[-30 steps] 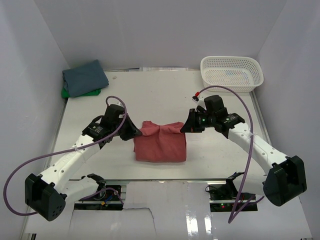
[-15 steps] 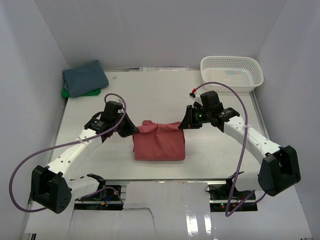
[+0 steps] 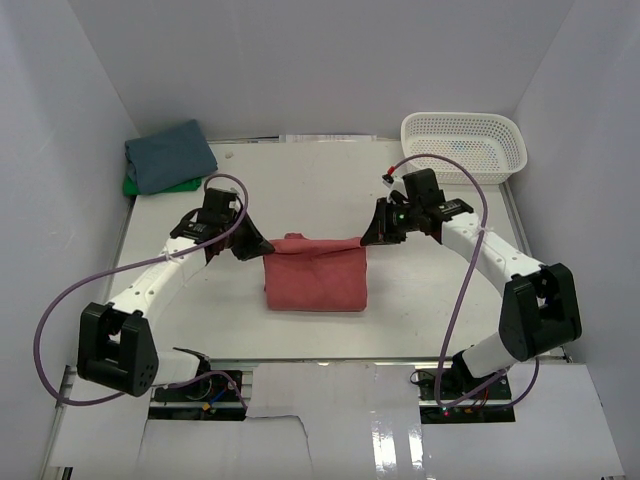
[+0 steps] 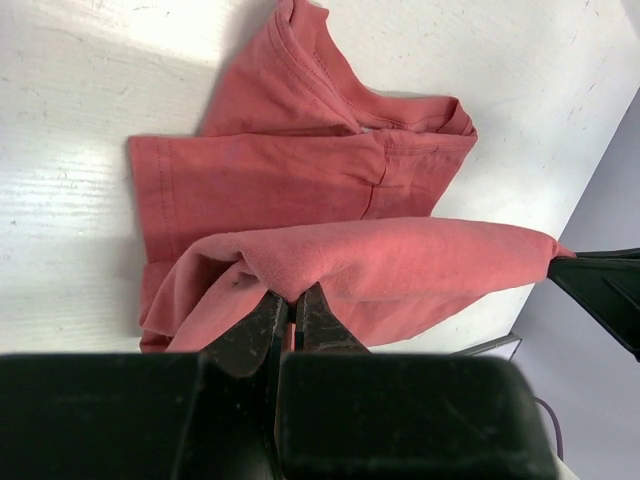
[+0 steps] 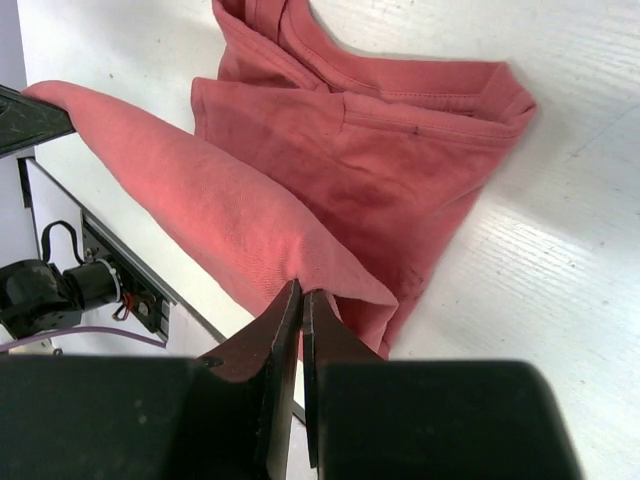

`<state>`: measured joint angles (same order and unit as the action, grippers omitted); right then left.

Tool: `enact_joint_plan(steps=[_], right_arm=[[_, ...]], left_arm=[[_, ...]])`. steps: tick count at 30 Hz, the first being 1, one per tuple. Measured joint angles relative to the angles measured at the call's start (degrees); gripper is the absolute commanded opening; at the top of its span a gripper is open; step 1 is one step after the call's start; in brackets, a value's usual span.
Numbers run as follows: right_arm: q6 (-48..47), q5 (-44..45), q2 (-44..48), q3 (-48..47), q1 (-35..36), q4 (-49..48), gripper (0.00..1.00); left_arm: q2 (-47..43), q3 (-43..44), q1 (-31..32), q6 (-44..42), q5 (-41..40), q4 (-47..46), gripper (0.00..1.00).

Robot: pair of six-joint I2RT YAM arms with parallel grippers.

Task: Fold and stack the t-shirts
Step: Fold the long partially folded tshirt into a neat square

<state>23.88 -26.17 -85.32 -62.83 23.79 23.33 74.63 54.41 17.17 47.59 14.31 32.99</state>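
Observation:
The held edge in the left gripper should move outward next, go down there and be let go, because the uncovered collar and sleeve part is below the gripper and farther outward.
The coral-red t-shirt (image 3: 315,277) lies partly folded at the table's middle. My left gripper (image 3: 258,251) is shut on its far left corner, and my right gripper (image 3: 368,238) is shut on its far right corner. Between them the held edge is lifted and stretched taut above the lower layers. The left wrist view shows the pinched cloth (image 4: 300,265) over the collar and sleeve part below. The right wrist view shows the same fold (image 5: 250,215). The slate-blue t-shirt (image 3: 168,154) lies folded on the bright green t-shirt (image 3: 150,186) at the far left corner.
A white mesh basket (image 3: 463,145) stands at the far right corner. White walls close in the table on the left, back and right. The table's front edge with cables runs near the arm bases.
Both grippers have carried the shirt's held edge away from the arm bases toward the far side. The arms have stretched out farther over the table.

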Motion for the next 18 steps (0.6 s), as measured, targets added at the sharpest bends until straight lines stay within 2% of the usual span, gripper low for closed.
enact_joint_plan(steps=[18], right_arm=[[-1.9, -1.1, -6.0, -4.6, -2.5, 0.3, 0.08]], left_arm=[[8.7, 4.5, -1.0, -1.0, 1.6, -4.5, 0.0]])
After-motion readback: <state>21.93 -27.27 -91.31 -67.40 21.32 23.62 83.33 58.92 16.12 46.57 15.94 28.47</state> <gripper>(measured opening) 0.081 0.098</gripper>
